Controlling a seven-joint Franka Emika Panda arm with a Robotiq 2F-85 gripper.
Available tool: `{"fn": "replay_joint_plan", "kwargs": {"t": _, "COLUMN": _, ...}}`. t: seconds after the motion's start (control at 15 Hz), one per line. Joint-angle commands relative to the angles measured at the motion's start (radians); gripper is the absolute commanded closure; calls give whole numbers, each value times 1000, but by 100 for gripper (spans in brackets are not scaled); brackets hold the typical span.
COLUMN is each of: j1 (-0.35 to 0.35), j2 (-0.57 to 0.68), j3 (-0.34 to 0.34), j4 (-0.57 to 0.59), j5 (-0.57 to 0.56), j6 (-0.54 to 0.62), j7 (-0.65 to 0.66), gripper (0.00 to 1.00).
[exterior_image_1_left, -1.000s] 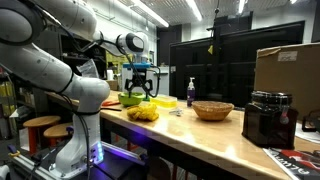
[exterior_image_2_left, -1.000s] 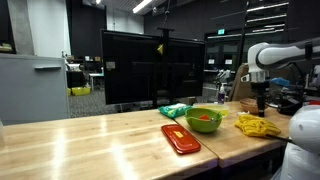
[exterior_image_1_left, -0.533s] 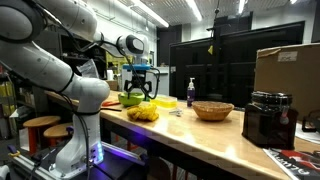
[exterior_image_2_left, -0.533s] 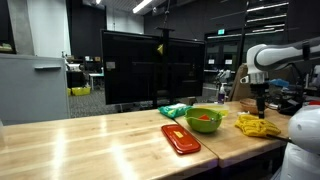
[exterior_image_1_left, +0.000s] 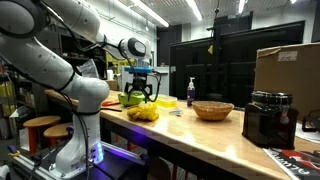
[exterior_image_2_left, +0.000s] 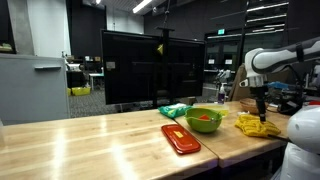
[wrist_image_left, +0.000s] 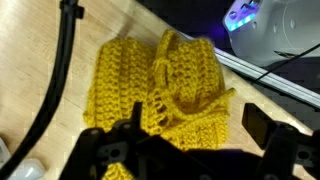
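Observation:
My gripper moves down onto the bunched folds between its open fingers next, then closes on the yellow knitted cloth (wrist_image_left: 150, 85).
A yellow knitted cloth (wrist_image_left: 150, 85) lies crumpled on the wooden table, seen in both exterior views (exterior_image_1_left: 142, 114) (exterior_image_2_left: 257, 126). My gripper (wrist_image_left: 195, 130) is open and empty, with its two dark fingers spread over the cloth's near edge. In both exterior views the gripper (exterior_image_1_left: 140, 96) (exterior_image_2_left: 262, 108) hangs a short way above the cloth, pointing down. I cannot tell if the fingertips touch the cloth.
A green bowl (exterior_image_2_left: 204, 119) with something red inside, a red flat tray (exterior_image_2_left: 181, 138) and a green plastic packet (exterior_image_2_left: 173, 110) lie nearby. A wicker bowl (exterior_image_1_left: 213, 110), a bottle (exterior_image_1_left: 191, 92), a black jar (exterior_image_1_left: 268, 118) and a cardboard box (exterior_image_1_left: 285, 70) stand further along the table.
My gripper has come down slightly toward the yellow cloth. Nothing else has moved.

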Motion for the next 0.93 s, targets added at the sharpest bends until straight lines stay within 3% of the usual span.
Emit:
{"fn": "replay_joint_plan", "kwargs": {"t": 0.0, "j1": -44, "j2": 56, "j3": 1, "j4": 0, "j5": 15, "j6": 25, "j7": -49, "gripper": 0}}
{"fn": "replay_joint_plan", "kwargs": {"t": 0.8, "j1": -103, "j2": 164, "j3": 5, "j4": -1, "j5": 27, "j6": 72, "j7": -117, "gripper": 0}}
{"fn": "replay_joint_plan", "kwargs": {"t": 0.87, "j1": -64, "j2": 157, "j3": -30, "j4": -1, "j5": 6, "j6": 64, "j7": -93, "gripper": 0}}
